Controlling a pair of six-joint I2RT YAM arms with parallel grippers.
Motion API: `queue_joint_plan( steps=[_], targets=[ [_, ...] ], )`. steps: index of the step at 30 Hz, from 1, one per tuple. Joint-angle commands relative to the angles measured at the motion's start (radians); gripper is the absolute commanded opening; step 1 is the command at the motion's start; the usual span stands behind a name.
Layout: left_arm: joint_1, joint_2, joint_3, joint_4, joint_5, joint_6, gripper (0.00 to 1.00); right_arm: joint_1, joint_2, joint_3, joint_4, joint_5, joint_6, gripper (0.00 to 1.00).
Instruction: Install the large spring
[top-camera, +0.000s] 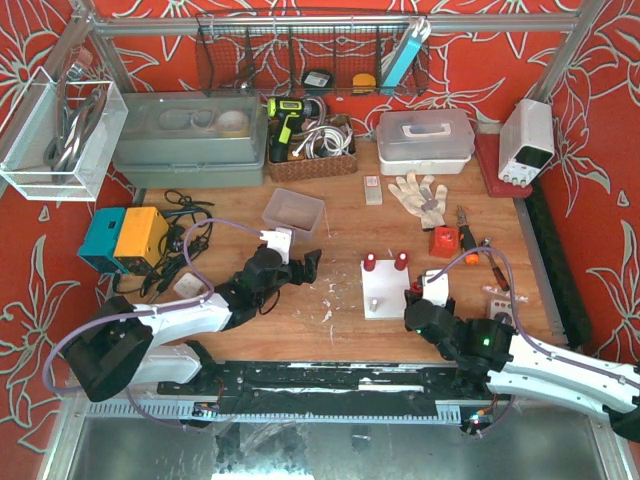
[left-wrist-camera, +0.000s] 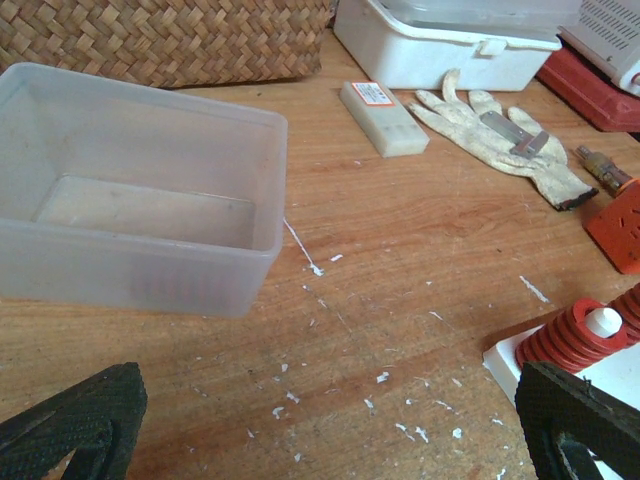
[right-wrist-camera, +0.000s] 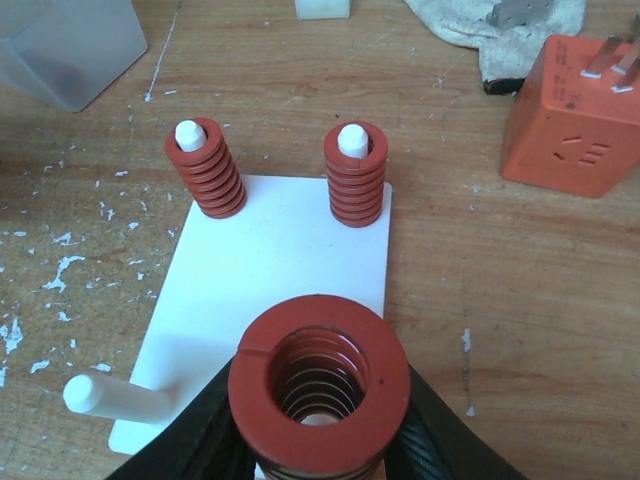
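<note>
Next, my right gripper lowers the large red spring over the white peg and releases, since the peg stands below, its top showing inside the spring's hole.
A white baseplate lies mid-table. Two red springs sit on its two far pegs. My right gripper is shut on a large red spring, held upright over the plate's near right corner. A white peg tip shows down through its bore. A bare white peg stands at the near left. My left gripper is open and empty, low over the wood left of the plate, with its fingers wide apart.
A clear plastic box stands just beyond the left gripper. An orange plug adaptor, a work glove, a small white block, a wicker basket and a white lidded box lie farther back.
</note>
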Motion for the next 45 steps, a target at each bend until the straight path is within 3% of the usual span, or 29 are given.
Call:
queue_joint_plan(
  steps=[1,23,25,32,39,45],
  targets=[
    [0.005,-0.003,-0.005,0.029,-0.003,0.006,1.0,0.005,0.021,-0.005,0.054,-0.003,0.051,0.0],
    [0.005,-0.016,-0.008,0.029,0.001,0.007,1.0,0.004,0.086,-0.096,0.123,0.013,0.096,0.01],
    [0.005,-0.018,-0.009,0.029,-0.001,0.008,1.0,0.005,0.093,-0.096,0.121,0.012,0.097,0.06],
    [0.005,-0.018,-0.007,0.026,-0.002,0.01,1.0,0.005,0.083,-0.099,0.119,0.014,0.102,0.41],
    [0.004,-0.027,-0.011,0.026,-0.008,0.014,1.0,0.004,0.054,-0.074,0.086,0.009,0.077,0.55],
    [0.005,-0.024,0.0,0.001,-0.04,0.011,1.0,0.004,0.019,0.076,-0.014,-0.01,-0.056,0.72]
  ],
)
